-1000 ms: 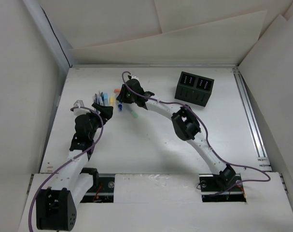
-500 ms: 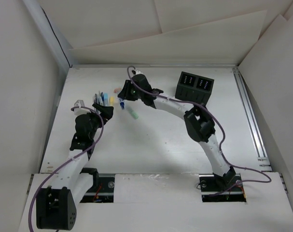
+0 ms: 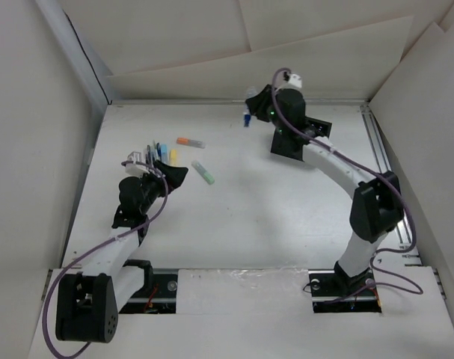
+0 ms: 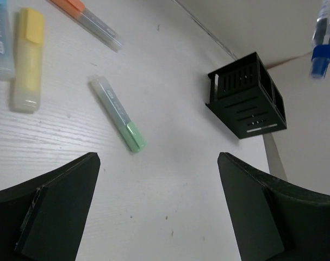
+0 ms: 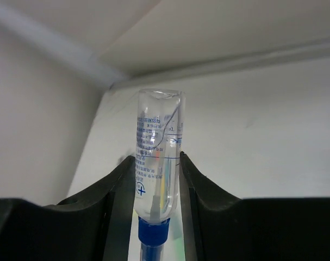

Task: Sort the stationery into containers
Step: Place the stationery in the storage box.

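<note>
The clear bottle [image 4: 321, 38] hangs outside the organizer. So my right gripper goes toward the right in the top view next, turning, over the organizer's end nearest the markers before release.
My right gripper [image 3: 250, 114] is shut on a clear bottle with a blue cap [image 5: 156, 185] and holds it in the air just left of the black two-compartment organizer [image 3: 321, 129], which my right arm partly hides. The organizer shows in full in the left wrist view [image 4: 246, 95], and the held bottle [image 4: 321, 38] hangs above it to the right. My left gripper [image 3: 155, 166] is open and empty, low over the table. Ahead of it lie an orange marker [image 4: 86, 16], a yellow marker [image 4: 26, 60], a light blue one [image 4: 0, 41] and a green one [image 4: 117, 113].
A metal rail [image 3: 387, 179] runs along the table's right edge. White walls close in the back and the left side. Purple cables trail along both arms.
My right gripper has lifted the blue-capped bottle off the pile at the left and carried it right and back, to beside the organizer. My left gripper has shifted only slightly.
</note>
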Motion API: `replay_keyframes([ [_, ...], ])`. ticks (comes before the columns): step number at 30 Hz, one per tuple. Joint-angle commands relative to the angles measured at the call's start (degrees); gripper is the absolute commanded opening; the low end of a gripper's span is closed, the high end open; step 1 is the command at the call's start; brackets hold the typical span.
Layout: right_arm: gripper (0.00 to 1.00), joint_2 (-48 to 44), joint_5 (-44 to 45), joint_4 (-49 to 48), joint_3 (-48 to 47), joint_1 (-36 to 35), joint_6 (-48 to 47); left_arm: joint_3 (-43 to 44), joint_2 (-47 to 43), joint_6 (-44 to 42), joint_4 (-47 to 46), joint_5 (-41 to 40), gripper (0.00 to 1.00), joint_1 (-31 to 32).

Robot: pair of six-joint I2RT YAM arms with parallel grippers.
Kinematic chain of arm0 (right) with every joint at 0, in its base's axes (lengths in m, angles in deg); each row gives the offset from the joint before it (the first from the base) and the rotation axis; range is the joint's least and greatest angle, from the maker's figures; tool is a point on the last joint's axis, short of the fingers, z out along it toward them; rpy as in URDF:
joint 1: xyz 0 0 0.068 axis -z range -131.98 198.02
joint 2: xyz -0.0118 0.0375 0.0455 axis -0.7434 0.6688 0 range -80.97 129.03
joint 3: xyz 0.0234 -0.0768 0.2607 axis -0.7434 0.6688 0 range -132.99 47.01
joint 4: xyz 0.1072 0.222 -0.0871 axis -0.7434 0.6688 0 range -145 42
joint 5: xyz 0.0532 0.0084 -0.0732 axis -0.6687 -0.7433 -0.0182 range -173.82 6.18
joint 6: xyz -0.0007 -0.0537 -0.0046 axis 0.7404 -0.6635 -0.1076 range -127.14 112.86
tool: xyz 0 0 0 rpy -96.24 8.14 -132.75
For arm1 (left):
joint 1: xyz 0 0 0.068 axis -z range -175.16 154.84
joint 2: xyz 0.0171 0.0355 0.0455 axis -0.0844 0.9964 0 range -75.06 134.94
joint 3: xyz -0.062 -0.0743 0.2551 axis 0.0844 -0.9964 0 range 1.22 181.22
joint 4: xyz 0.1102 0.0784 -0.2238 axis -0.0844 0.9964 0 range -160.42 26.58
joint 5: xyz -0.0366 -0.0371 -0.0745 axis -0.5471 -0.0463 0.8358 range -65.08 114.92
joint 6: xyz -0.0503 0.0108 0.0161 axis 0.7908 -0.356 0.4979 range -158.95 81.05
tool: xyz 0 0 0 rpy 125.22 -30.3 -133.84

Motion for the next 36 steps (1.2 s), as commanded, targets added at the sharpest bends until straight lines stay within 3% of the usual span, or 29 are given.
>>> replay_keyframes([
  [1,0.04,-6.12,14.63,-4.65,2.86,4.82,-8.61,-0.56,2.29,-1.43,-8.3,6.62,0.88,1.26],
  [6,0.04,-5.25,29.56,-4.04,3.49,10.97,-11.7,0.5,4.39,-2.57,-8.92,6.1,0.88,4.59],
  [13,0.04,0.9,43.63,-1.23,-1.07,12.22,-17.41,0.5,5.02,-2.58,-9.97,7.33,0.88,4.6],
  [22,0.04,10.31,50.77,5.1,-8.81,12.14,-20.4,1.03,6.77,-2.05,-10.68,9.09,0.88,4.6],
  [36,0.04,15.32,58.51,6.86,-11.54,7.39,-21.46,1.03,6.77,-1.0,-10.68,7.95,0.88,4.6],
])
